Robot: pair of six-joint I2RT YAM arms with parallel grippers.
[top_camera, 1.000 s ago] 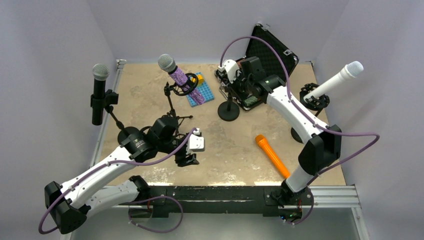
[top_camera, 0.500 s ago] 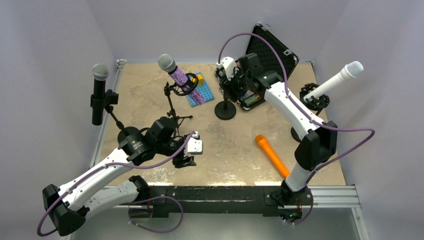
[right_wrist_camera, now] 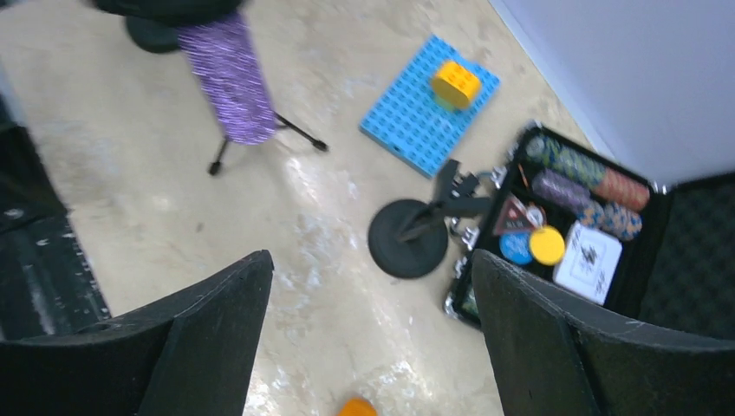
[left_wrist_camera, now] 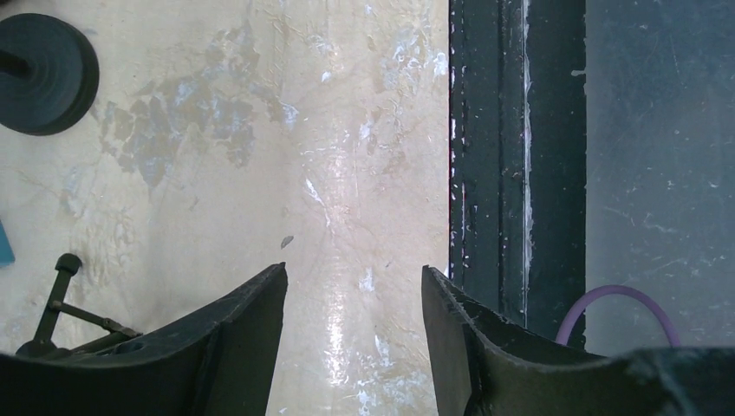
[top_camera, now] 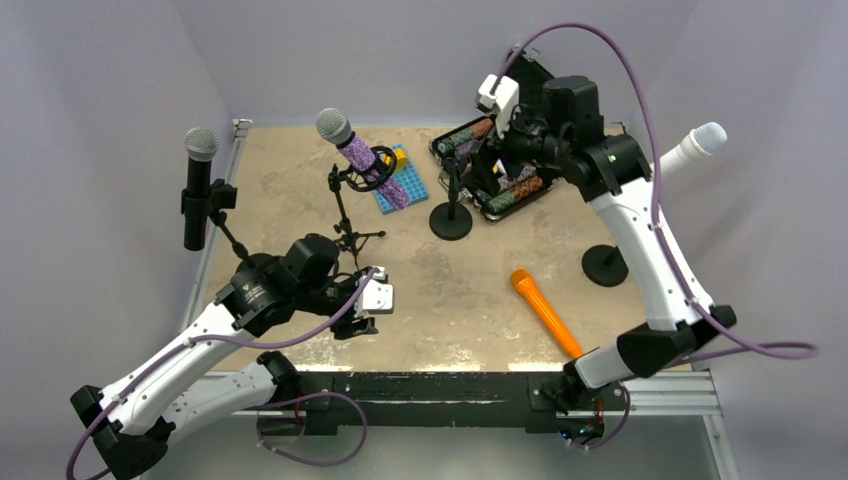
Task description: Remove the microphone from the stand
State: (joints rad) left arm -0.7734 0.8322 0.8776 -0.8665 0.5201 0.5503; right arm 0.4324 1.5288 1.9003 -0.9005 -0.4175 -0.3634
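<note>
I will next swing my right gripper left in the top view, toward the purple microphone and onto its handle exposed between its head and mount point(top_camera: 356, 151).
Three microphones sit in stands: a black one point(top_camera: 200, 185) at the left edge, a purple one point(top_camera: 357, 152) point(right_wrist_camera: 227, 78) on a tripod, and a white one point(top_camera: 688, 152) at the right. An orange microphone point(top_camera: 545, 311) point(right_wrist_camera: 357, 407) lies flat on the table. A round-based stand point(top_camera: 451, 218) point(right_wrist_camera: 406, 238) holds nothing in its clip. My right gripper point(top_camera: 487, 160) point(right_wrist_camera: 368, 260) hangs open high above that stand, with nothing in it. Low over the table's near edge, my left gripper point(top_camera: 358, 322) point(left_wrist_camera: 353, 270) is open and holds nothing.
A blue baseplate point(top_camera: 400, 180) point(right_wrist_camera: 429, 108) with a yellow brick point(right_wrist_camera: 456, 84) lies behind the tripod. An open black case point(top_camera: 520, 185) point(right_wrist_camera: 572, 217) of poker chips stands at the back. The white microphone's stand base point(top_camera: 606, 265) is at the right. The black front rail point(left_wrist_camera: 511, 173) borders the table.
My right gripper opened and rose up and back from the round-based stand, which shifted slightly left. The left arm drew back a little toward the near left.
</note>
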